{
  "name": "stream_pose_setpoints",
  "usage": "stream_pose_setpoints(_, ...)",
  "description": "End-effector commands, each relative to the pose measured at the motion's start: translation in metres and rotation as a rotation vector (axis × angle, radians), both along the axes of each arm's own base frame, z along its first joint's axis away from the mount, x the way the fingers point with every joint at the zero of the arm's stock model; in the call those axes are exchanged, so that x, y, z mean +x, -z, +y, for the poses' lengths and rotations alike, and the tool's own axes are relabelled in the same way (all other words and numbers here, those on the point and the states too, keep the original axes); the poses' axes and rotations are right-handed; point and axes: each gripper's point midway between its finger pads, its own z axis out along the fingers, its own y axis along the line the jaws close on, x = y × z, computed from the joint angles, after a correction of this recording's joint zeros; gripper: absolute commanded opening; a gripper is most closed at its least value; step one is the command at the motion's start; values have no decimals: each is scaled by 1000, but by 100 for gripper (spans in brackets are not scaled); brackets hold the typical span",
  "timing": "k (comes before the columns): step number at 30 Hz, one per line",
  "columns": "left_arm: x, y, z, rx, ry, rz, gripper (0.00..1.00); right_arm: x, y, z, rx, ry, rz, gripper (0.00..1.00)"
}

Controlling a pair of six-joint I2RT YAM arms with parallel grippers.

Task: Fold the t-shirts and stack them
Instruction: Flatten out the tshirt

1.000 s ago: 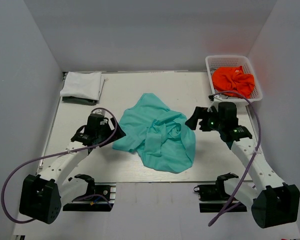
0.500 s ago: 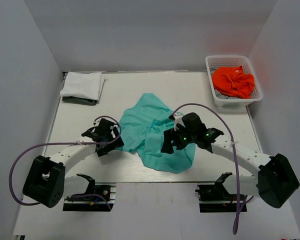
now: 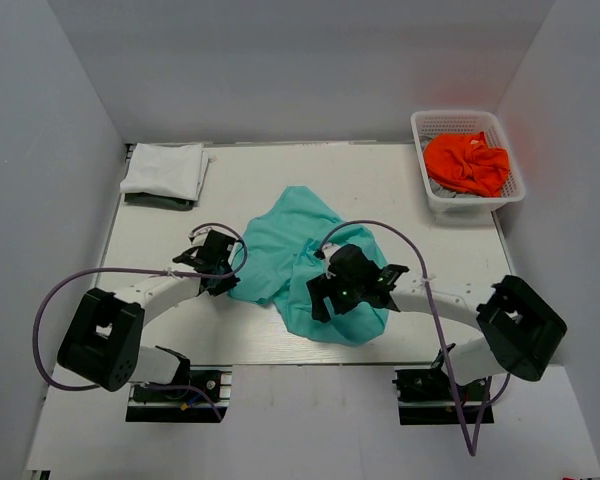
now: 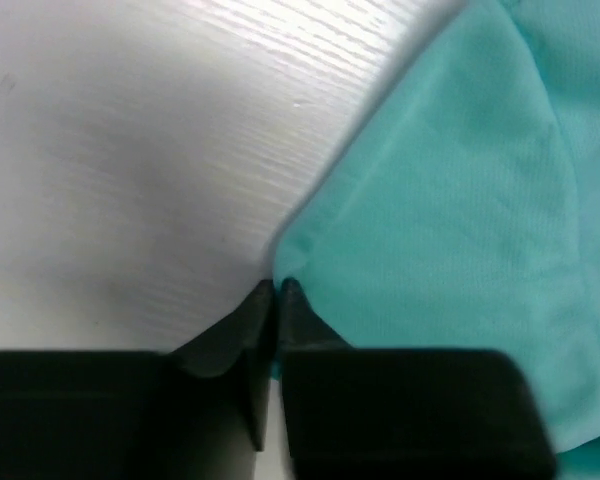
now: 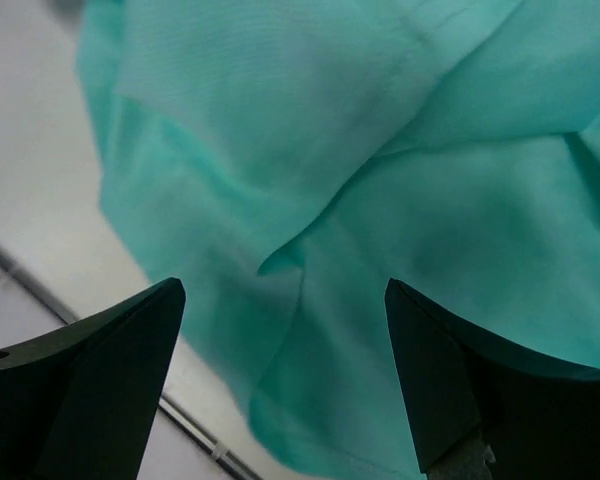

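My right gripper should bring its open fingers together on the pointed tip of the teal fold, because the fold's tip already lies in the gap between them.
A crumpled teal t-shirt [image 3: 298, 245] lies in the middle of the table. My left gripper [image 3: 226, 280] is at its left corner, and in the left wrist view the gripper [image 4: 277, 286] is shut on a sliver of the teal t-shirt [image 4: 450, 200]. My right gripper [image 3: 320, 300] hovers open over the shirt's lower front part. In the right wrist view the gripper [image 5: 283, 288] has teal folds [image 5: 400, 200] below it and nothing between its fingers. A folded white t-shirt [image 3: 164, 169] rests on a dark one [image 3: 160, 201] at the back left. An orange t-shirt [image 3: 467, 160] fills the basket.
The white mesh basket [image 3: 460, 117] stands at the back right corner. The table's front edge [image 5: 40, 285] runs close under the teal shirt's hem. Grey walls close in the table on three sides.
The left gripper dropped onto the teal shirt's left corner and shut on it. The right arm swung left from beside the basket to over the shirt's front part, staying open.
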Motion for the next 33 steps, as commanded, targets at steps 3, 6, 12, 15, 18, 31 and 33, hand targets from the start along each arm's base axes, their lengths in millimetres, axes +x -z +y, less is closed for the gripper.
stream_pose_setpoints(3,-30,26,5,18,5,131,0,36,-6,17,-7,104,-127,83)
stream_pose_setpoints(6,-32,23,8,18,1,110,0,37,-10,26,33,108,-147,80)
stream_pose_setpoints(12,-32,16,4,-26,20,55,0,30,-15,35,56,72,-151,76)
stream_pose_setpoints(15,-32,14,1,-43,26,44,0,30,-17,43,85,67,-153,70)
stream_pose_setpoints(18,-33,13,2,-43,26,44,0,26,-12,46,82,63,-134,58)
stream_pose_setpoints(31,-18,-19,-1,-65,19,-53,0,23,-32,33,94,143,-152,0)
stream_pose_setpoints(33,-14,-28,0,-61,22,-75,0,30,-47,26,118,193,-200,0)
